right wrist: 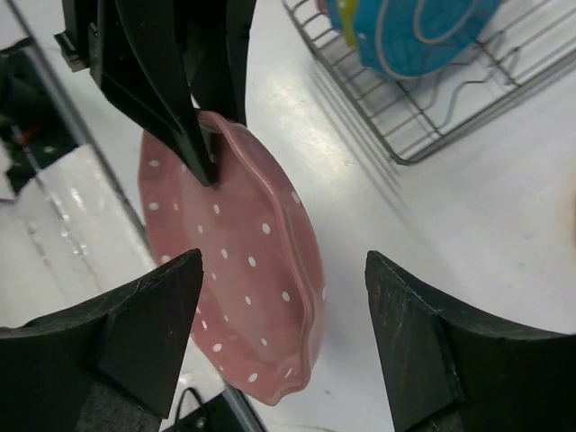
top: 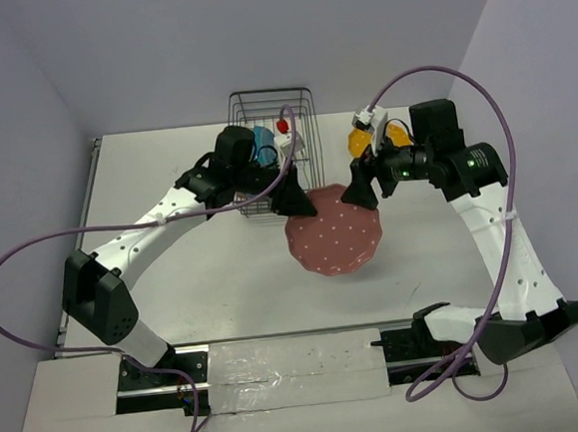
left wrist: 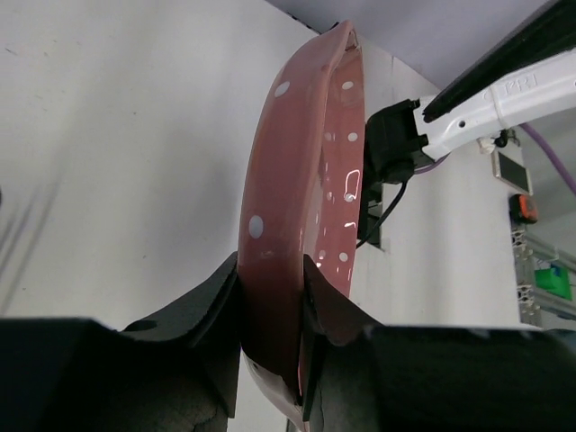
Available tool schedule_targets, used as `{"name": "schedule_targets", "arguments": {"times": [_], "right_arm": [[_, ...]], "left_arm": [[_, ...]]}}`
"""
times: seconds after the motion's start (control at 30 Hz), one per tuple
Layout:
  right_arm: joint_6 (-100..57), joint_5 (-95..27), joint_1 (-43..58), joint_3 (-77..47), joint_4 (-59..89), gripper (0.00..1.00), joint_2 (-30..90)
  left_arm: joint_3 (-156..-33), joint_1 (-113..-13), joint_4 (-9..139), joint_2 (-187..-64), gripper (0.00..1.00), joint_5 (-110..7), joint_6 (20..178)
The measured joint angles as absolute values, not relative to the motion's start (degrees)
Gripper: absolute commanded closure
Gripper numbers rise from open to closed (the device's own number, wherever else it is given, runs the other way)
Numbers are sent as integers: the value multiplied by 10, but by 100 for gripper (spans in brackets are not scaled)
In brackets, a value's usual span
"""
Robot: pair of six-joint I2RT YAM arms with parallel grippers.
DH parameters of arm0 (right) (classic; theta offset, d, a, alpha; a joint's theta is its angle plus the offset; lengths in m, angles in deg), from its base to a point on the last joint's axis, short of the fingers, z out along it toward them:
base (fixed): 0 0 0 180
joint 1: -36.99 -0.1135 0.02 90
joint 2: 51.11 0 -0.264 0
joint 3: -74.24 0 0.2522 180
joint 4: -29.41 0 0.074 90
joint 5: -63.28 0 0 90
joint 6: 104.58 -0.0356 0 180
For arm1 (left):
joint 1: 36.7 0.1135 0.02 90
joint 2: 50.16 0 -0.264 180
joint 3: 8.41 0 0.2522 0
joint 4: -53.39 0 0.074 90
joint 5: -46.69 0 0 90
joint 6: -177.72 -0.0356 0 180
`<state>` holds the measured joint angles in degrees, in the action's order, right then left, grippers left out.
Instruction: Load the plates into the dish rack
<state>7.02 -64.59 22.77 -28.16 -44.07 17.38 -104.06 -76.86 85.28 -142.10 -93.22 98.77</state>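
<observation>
The right gripper next needs to turn in line with the pink plate that slants between its open fingers, and then move toward the left gripper onto the plate's far rim (right wrist: 301, 286).
A pink plate (top: 336, 234) with white dots hangs tilted over the table, just right of the dish rack (top: 270, 107). My left gripper (top: 293, 201) is shut on its left rim. In the left wrist view the rim of the pink plate (left wrist: 297, 180) is pinched between both fingers of the left gripper (left wrist: 270, 265). My right gripper (top: 360, 192) stands open at the plate's upper right edge. In the right wrist view the right gripper (right wrist: 284, 261) is spread wide on either side of the pink plate (right wrist: 243, 270), apart from it. A teal plate (top: 263, 143) stands in the rack.
An orange-yellow plate (top: 360, 142) sits behind the right wrist, partly hidden by it. A small red and white thing (top: 283, 128) is on the left arm's wrist. The black wire rack (right wrist: 432, 108) with the teal plate (right wrist: 414, 31) lies beyond the left gripper. Purple cables loop beside both arms.
</observation>
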Motion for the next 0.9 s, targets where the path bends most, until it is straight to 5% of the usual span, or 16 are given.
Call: {"name": "schedule_targets", "arguments": {"times": [0.37, 0.67, 0.8, 0.87, 0.9], "right_arm": [[93, -772, 218, -297, -511, 27, 245], [120, -784, 192, -296, -539, 100, 253], [120, -793, 192, -298, -541, 100, 260], [119, -794, 193, -300, -540, 100, 264], [115, -794, 192, -300, -538, 100, 264]], "left_arm": [[-1038, -745, 889, -1378, 100, -991, 893], [-1043, -745, 904, -1378, 100, -1006, 862], [-1043, -746, 906, -1377, 100, -1003, 862], [-1043, -745, 907, -1376, 88, -997, 865], [-1043, -745, 908, -1375, 63, -994, 866]]}}
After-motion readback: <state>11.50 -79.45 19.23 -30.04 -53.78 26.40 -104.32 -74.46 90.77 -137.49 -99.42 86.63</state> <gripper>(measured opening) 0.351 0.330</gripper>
